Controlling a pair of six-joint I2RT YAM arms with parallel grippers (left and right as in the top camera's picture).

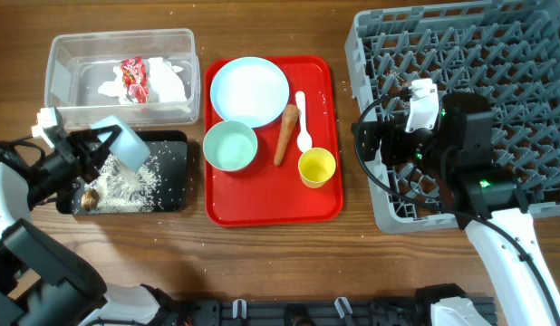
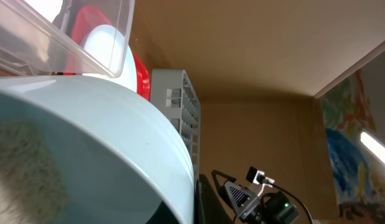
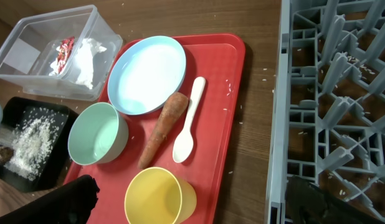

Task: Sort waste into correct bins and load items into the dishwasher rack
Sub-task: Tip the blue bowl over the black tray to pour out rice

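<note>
I should next keep the bowl tipped with my left gripper, because there is still rice in it to pour out. Then I should level it and lower it onto the black tray's side by the red tray to release it.
My left gripper (image 1: 99, 145) is shut on the light blue bowl (image 1: 126, 143), tilted over the black tray (image 1: 176, 140), where rice (image 1: 140, 181) and a brown lump (image 1: 90, 196) lie. The bowl fills the lower left of the left wrist view (image 2: 118, 143). The clear tub (image 1: 72, 45) holds the white napkin (image 1: 167, 81) and red wrapper (image 1: 133, 77). The light blue plate (image 1: 249, 91), pale green bowl (image 1: 230, 145), carrot stick (image 1: 285, 134), white spoon (image 1: 303, 122) and yellow cup (image 1: 317, 167) sit on the red tray. My right gripper (image 1: 363, 143) is open and empty above the grey rack's (image 1: 497, 54) left edge.
The red tray (image 1: 271, 204) lies between the bins and the rack. Loose rice grains are scattered on the tray, the wood beside it and inside the rack (image 3: 329, 93). In the right wrist view the yellow cup (image 3: 158, 196) is nearest my open fingers.
</note>
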